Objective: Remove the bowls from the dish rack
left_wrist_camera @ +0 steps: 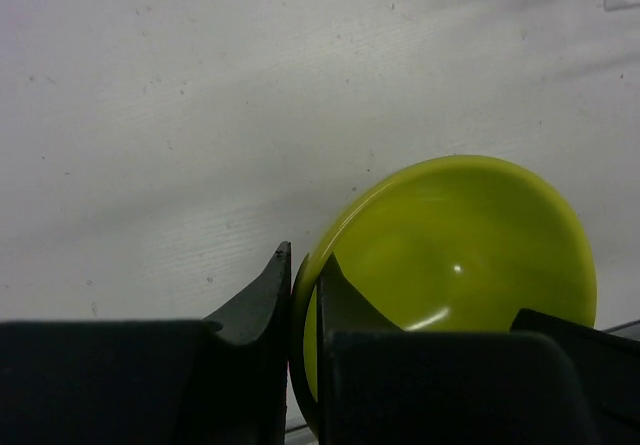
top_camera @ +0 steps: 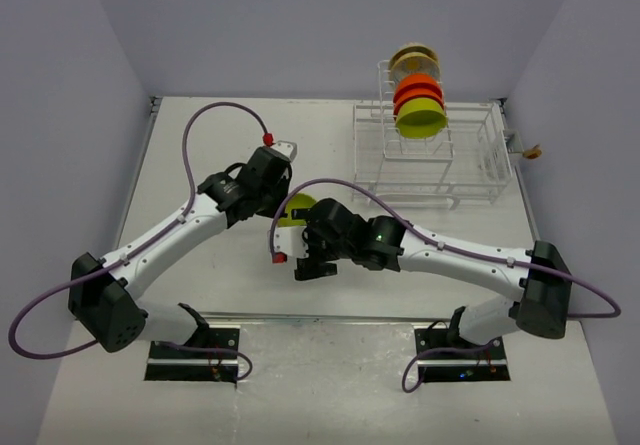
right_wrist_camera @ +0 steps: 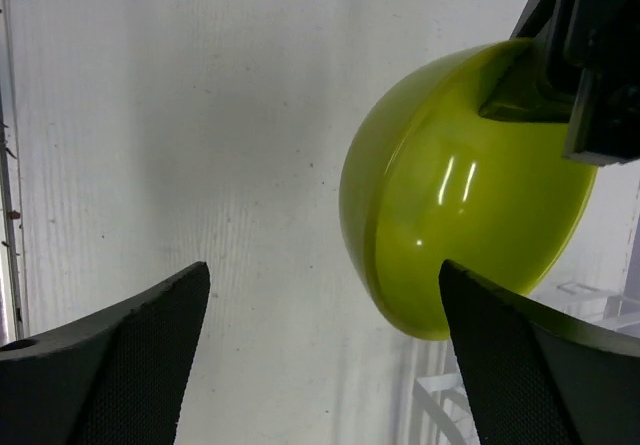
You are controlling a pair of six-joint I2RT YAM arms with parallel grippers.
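The far tabletop outward and below is bare and clear of the rack (top_camera: 470,160). My left gripper needs to carry the bowl outward, lower it and release it there.
My left gripper (left_wrist_camera: 303,261) is shut on the rim of a lime-green bowl (left_wrist_camera: 460,245), one finger inside and one outside, holding it tilted over the white table. In the top view this bowl (top_camera: 295,210) is at mid-table beside the left gripper (top_camera: 279,194). My right gripper (top_camera: 315,267) is open and empty just in front of it. In the right wrist view the right gripper (right_wrist_camera: 325,270) is open and the bowl (right_wrist_camera: 450,215) hangs at the upper right, with one finger of this gripper reaching over its inside. The white wire dish rack (top_camera: 470,160) at the back right holds a cream bowl (top_camera: 413,60), an orange-red bowl (top_camera: 418,90) and a second lime-green bowl (top_camera: 422,118) upright in its slots.
Grey walls enclose the table on three sides. A small tan object (top_camera: 533,150) sits on the right wall beside the rack. Purple cables loop over both arms. White rack wire (right_wrist_camera: 600,293) shows at the right wrist view's lower right.
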